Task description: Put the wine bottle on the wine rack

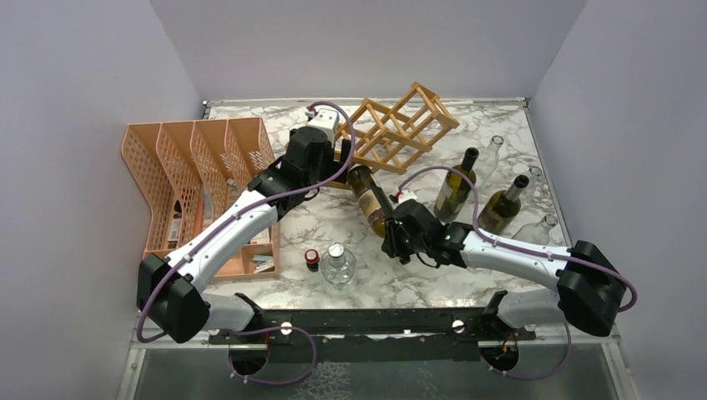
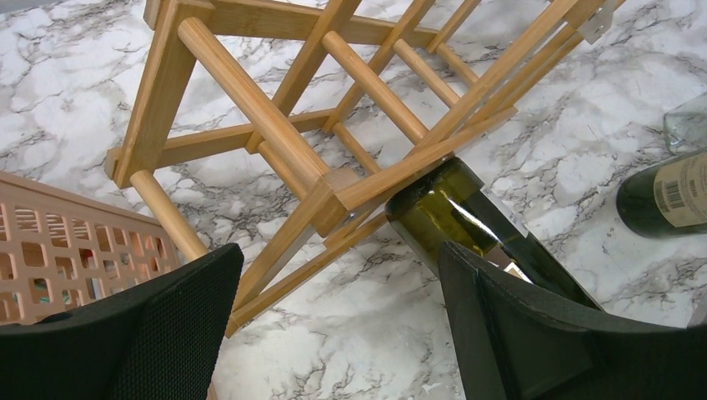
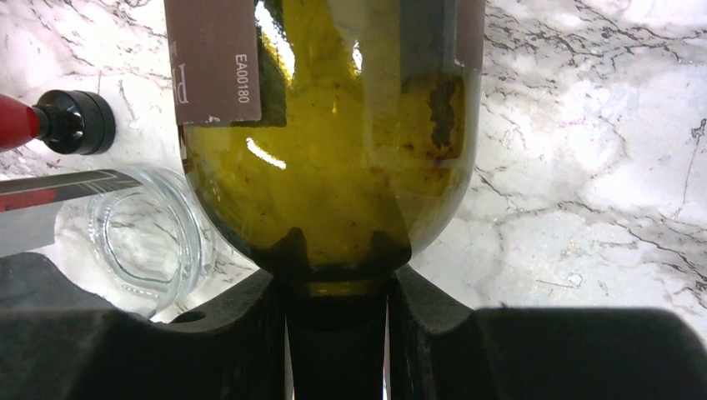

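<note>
The right gripper next pushes the bottle, base first, outward and to the left in the top view into the rack's near end, then releases it.
The light-brown wooden lattice wine rack (image 1: 402,125) stands tilted at the back of the marble table and fills the left wrist view (image 2: 317,142). A dark green wine bottle (image 1: 372,198) with a brown label lies slanted, its base toward the rack's near corner. My right gripper (image 1: 400,228) is shut on its neck; in the right wrist view the bottle (image 3: 333,167) runs up from my gripper (image 3: 338,287). My left gripper (image 1: 338,167) is open beside the rack, its jaws wide apart (image 2: 338,333). The bottle's base (image 2: 442,212) touches the rack's lower slat, just beyond my right-hand finger (image 2: 534,333).
An orange mesh file organiser (image 1: 196,179) stands at the left. Two upright green bottles (image 1: 457,183) (image 1: 505,204) and clear glass bottles (image 1: 493,152) stand at the right. A clear glass bottle (image 1: 338,265) and a small red-capped bottle (image 1: 312,258) stand near the front.
</note>
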Motion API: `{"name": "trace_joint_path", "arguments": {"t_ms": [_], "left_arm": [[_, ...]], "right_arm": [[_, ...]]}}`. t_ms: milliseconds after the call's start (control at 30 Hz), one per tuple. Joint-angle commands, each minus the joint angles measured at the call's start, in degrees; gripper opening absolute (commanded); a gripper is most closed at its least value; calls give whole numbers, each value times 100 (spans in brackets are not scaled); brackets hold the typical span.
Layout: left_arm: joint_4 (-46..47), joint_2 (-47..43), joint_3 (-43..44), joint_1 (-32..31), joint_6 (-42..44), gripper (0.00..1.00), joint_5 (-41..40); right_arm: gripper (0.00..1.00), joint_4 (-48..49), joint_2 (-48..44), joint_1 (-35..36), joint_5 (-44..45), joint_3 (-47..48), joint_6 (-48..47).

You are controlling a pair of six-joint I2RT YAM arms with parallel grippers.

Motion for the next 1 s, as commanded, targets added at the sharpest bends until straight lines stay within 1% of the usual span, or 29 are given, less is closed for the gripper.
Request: {"name": "trace_joint_path", "arguments": {"t_ms": [0,233,667,967], "left_arm": [[106,130,167,99,-182,91,129],[103,79,125,129,-182,90,421],[-23,-296,174,129,-49,90,282],[-92,-685,61,129,-114,90,317]], "right_arm": [[1,746,163,-4,319,471,-5],[1,334,841,-4,431,1114,230],[1,529,1761,-59,556,1958,-32],[1,762,2071,-173,807,2219,22]]}}
